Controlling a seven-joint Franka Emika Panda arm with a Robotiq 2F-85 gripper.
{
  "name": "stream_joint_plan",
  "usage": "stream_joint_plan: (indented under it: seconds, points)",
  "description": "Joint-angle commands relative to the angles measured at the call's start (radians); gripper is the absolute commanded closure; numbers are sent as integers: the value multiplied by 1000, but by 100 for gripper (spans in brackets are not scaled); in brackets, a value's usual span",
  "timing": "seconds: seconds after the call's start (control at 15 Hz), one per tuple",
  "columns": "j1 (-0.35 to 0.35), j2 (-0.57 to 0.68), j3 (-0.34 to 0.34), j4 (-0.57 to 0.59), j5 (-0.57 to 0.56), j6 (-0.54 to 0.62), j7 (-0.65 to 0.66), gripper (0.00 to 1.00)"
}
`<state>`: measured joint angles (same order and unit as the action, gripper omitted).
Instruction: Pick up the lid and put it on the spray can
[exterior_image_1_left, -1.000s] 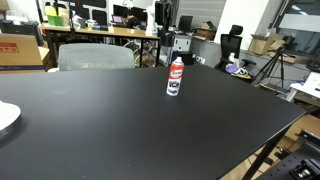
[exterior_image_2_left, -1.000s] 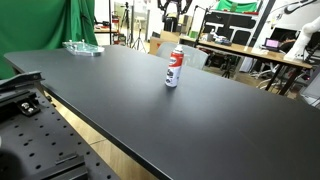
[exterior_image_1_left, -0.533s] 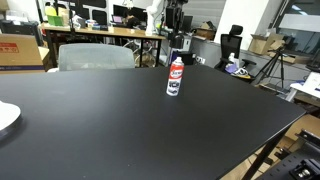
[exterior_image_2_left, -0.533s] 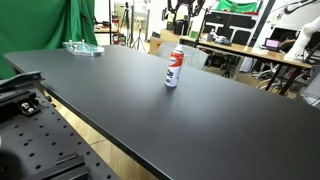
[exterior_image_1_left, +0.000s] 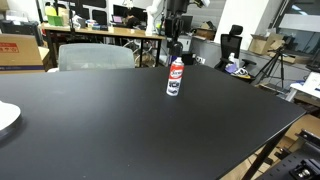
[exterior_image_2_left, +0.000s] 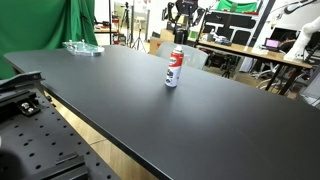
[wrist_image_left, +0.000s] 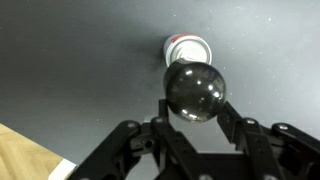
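The lid still hangs apart from the can, so my gripper will go down onto the can's white top (exterior_image_1_left: 177, 60) (wrist_image_left: 187, 47), which is below my gripper, and let go of the lid there.
The spray can (exterior_image_1_left: 175, 76), white with a red label and a dark band near its base, stands upright on the black table (exterior_image_1_left: 110, 120) in both exterior views (exterior_image_2_left: 174, 68). My gripper (exterior_image_1_left: 177, 40) hangs above the can and is shut on the lid (wrist_image_left: 195, 90), a shiny black round cap. It also shows in an exterior view (exterior_image_2_left: 181, 33). In the wrist view my gripper (wrist_image_left: 195, 105) holds the lid between both fingers. The can's white top (wrist_image_left: 186, 47) shows just beyond the lid, slightly off-centre from it. The lid is above the can and apart from it.
A white plate (exterior_image_1_left: 5, 117) lies at one table edge. A clear tray (exterior_image_2_left: 82, 47) sits at a far corner. A grey chair (exterior_image_1_left: 95, 57) stands behind the table, with desks and equipment beyond. A black perforated base (exterior_image_2_left: 40, 140) lies beside the table.
My gripper with the lid has moved sideways toward the can and come lower, now nearly over its top. The can has not moved.
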<state>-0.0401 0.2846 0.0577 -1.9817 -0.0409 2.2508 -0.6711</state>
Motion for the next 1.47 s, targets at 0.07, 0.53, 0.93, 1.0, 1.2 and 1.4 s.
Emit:
stream_joint_plan:
  seconds: [0.07,0.53,0.93,1.0,1.2,1.4]
  points:
    - [-5,-26,-2,-62,3,54,33,72]
    - [-15,-47,-4,-141,14,120,43,72]
    - [-29,-65,-8,-175,23,153,52,72]
    - [-31,-65,-8,-178,28,155,51,72]
    - [-35,-58,-5,-175,51,163,46,72]
    - [-37,-43,0,-164,91,177,48,72]
